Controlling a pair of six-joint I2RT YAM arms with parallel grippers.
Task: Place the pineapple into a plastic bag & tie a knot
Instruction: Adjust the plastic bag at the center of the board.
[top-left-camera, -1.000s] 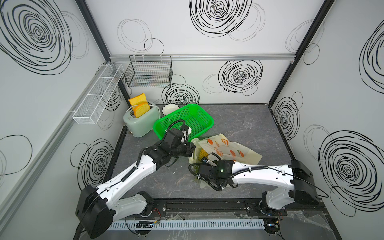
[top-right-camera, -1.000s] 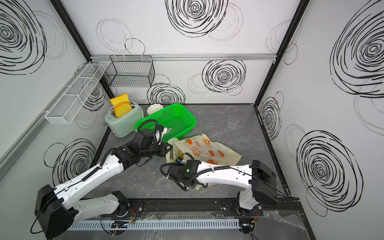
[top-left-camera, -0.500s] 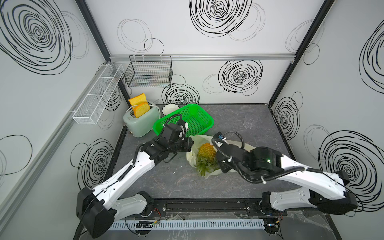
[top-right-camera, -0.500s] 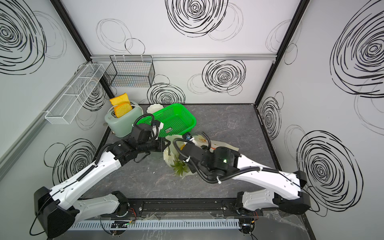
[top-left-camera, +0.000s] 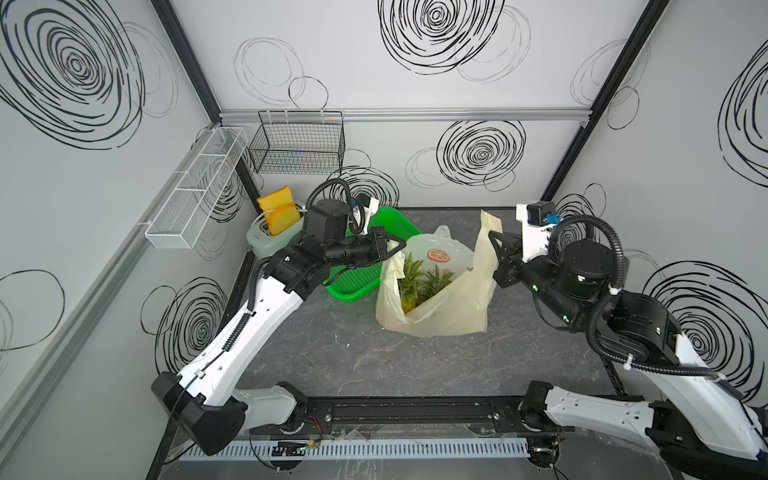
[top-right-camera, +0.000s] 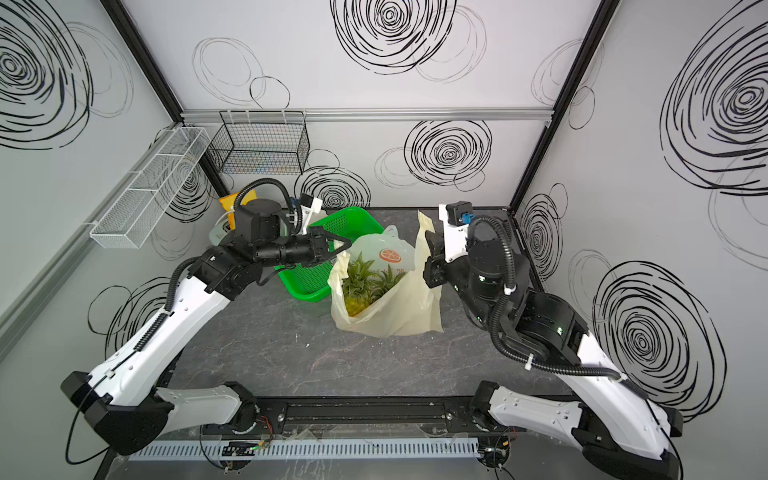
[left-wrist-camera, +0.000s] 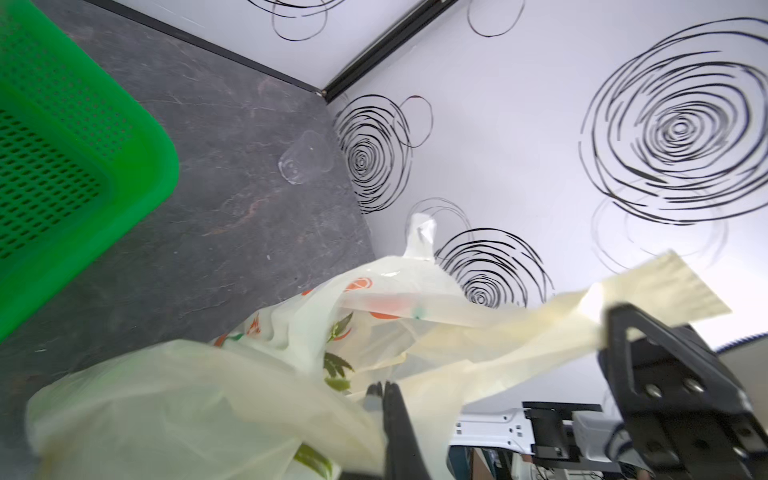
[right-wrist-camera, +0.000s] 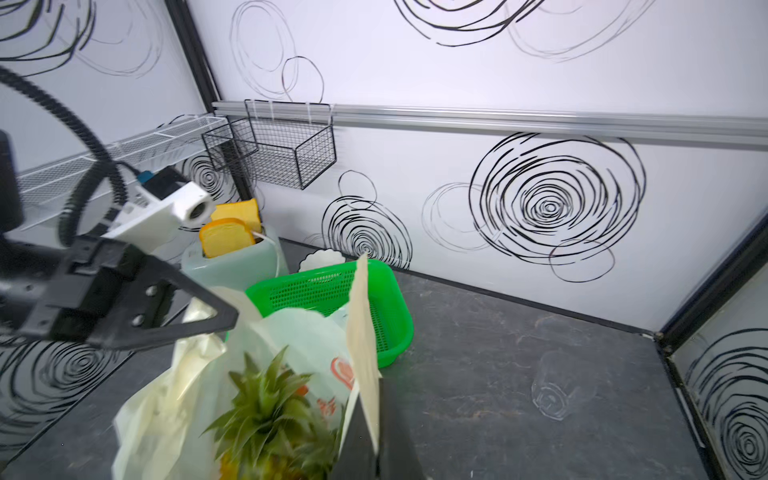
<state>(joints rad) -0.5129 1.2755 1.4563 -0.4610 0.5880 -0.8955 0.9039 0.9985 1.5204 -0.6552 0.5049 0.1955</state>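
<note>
The pineapple (top-left-camera: 419, 282) is inside the bag, so my left gripper needs to lower the handle toward the green basket's edge beside the bag and let it go.
The pale yellow plastic bag (top-left-camera: 453, 307) (top-right-camera: 403, 307) stands on the dark table, its mouth stretched open between my two grippers. The pineapple (top-left-camera: 419, 282) (top-right-camera: 365, 282) (right-wrist-camera: 270, 411) sits inside with its green crown up. My left gripper (top-left-camera: 401, 245) (top-right-camera: 347, 245) (left-wrist-camera: 380, 388) is shut on the bag's left handle. My right gripper (top-left-camera: 492, 239) (top-right-camera: 428, 239) (right-wrist-camera: 376, 386) is shut on the right handle strip, whose end sticks up above the jaws. No knot is in view.
A green basket (top-left-camera: 353, 286) lies just left of the bag, under the left gripper. Behind it stands a toaster (top-left-camera: 270, 237) with bread. A clear cup (right-wrist-camera: 557, 390) stands upright at the back right. A black wire basket (top-left-camera: 299, 145) and white mesh shelf (top-left-camera: 195, 191) hang on the walls.
Both grippers have risen from the table and drawn apart. The bag, flat a second ago, now hangs open between them with the pineapple inside. The right arm swung up and to the right.
</note>
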